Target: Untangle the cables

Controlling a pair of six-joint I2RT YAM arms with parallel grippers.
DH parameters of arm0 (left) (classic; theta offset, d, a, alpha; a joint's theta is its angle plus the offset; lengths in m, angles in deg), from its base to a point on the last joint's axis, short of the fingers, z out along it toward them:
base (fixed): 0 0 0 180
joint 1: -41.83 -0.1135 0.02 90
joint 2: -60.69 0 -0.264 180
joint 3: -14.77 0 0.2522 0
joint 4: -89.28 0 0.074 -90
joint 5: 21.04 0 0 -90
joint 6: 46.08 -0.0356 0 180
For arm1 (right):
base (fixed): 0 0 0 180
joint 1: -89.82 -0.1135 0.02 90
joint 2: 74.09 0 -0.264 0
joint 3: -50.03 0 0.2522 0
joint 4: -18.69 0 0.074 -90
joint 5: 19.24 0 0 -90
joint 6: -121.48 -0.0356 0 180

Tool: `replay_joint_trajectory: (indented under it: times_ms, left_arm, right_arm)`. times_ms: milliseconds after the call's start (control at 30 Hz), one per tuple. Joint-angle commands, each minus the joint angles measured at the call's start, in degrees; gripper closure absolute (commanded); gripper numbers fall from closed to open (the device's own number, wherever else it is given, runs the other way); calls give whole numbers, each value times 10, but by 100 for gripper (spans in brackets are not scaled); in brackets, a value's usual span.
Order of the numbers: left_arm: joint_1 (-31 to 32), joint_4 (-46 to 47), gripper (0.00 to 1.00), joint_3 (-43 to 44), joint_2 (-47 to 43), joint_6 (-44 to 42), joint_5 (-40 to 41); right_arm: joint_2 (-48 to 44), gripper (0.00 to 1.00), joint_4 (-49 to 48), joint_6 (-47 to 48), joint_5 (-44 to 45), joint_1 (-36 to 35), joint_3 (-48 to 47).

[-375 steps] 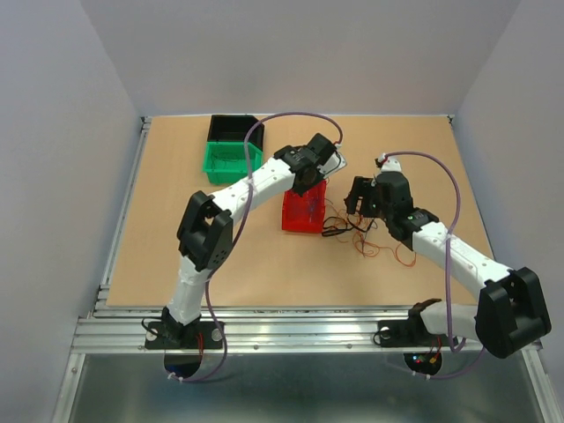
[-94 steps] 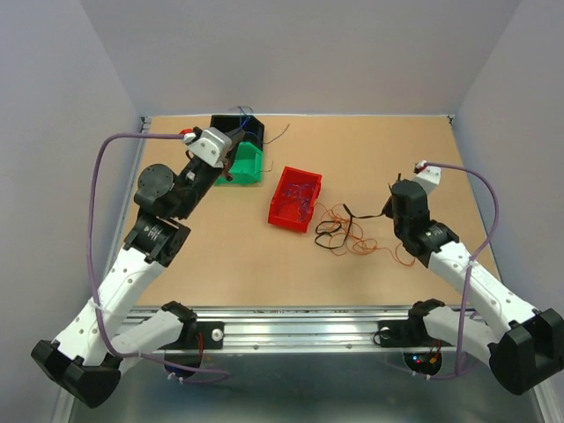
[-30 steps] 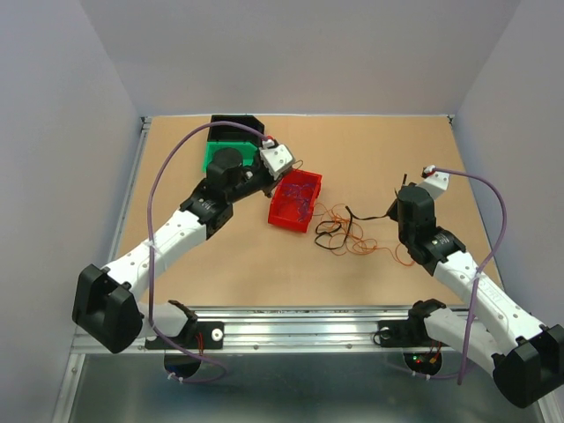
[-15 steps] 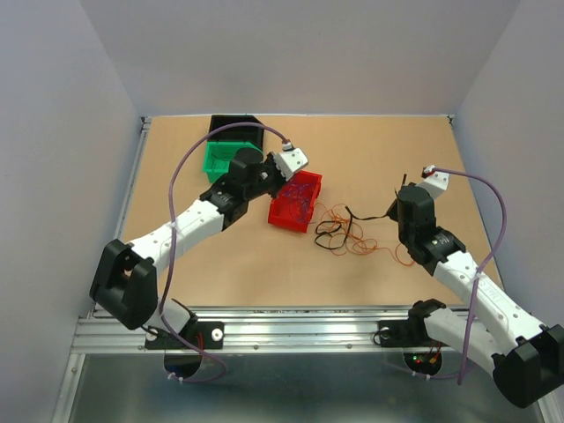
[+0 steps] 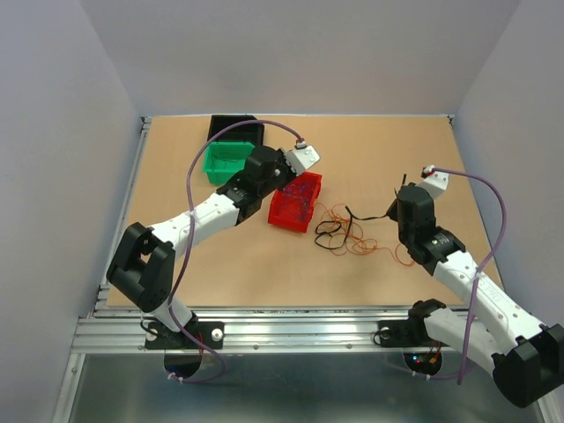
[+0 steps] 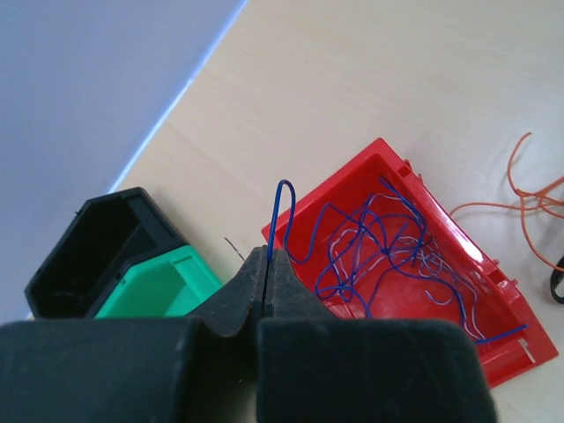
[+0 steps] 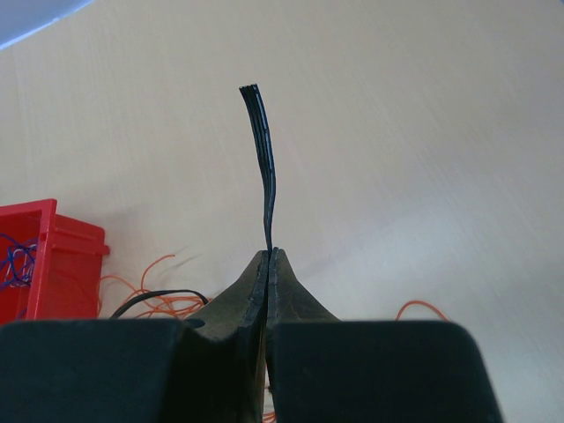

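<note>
The other blue cables are in a clump inside the red bin below my left gripper, so my left gripper should next move down into the bin and let go of the blue cable there.
A loose tangle of orange and black cables point(image 5: 345, 234) lies on the table right of the red bin point(image 5: 284, 217). Several thin blue cables point(image 6: 388, 256) lie clumped inside that bin point(image 6: 493, 352). My left gripper point(image 6: 267, 257) is shut on one blue cable point(image 6: 280, 196), which arcs up from the fingertips and drops into the bin. From above, the left gripper point(image 5: 280, 183) hangs over the bin's far left rim. My right gripper point(image 7: 270, 254) is shut on a flat black cable point(image 7: 265, 167) whose free end sticks up. From above, the right gripper point(image 5: 396, 208) sits right of the tangle.
A green bin point(image 5: 225, 159) and a black bin point(image 5: 234, 129) stand at the back left, also seen in the left wrist view as the green bin point(image 6: 152, 287) and black bin point(image 6: 95, 248). Orange loops point(image 7: 145, 282) lie below the right gripper. Grey walls enclose the table.
The left arm has swung right from beside the green bin to over the red bin's left rim, jaws still shut. The right arm has risen and moved right, and the tangle has shifted.
</note>
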Motion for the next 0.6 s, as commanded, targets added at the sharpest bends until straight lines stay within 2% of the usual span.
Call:
replay_joint_trajectory:
  times_ms: [0, 167, 333, 467, 567]
  left_arm:
    - [13, 58, 100, 14, -18, -37, 57]
    - [46, 106, 100, -20, -27, -81, 131]
    - [62, 115, 100, -31, -23, -75, 137]
    - [74, 74, 100, -25, -19, -46, 96]
    - [79, 2, 100, -3, 1, -16, 95]
  right_arm:
    - [-4, 99, -15, -2, 6, 4, 4]
    - [-5, 99, -17, -2, 6, 4, 5]
    - [-4, 99, -17, 0, 3, 4, 5]
    - [-3, 99, -17, 0, 3, 4, 5]
    - [-1, 99, -18, 0, -1, 4, 5]
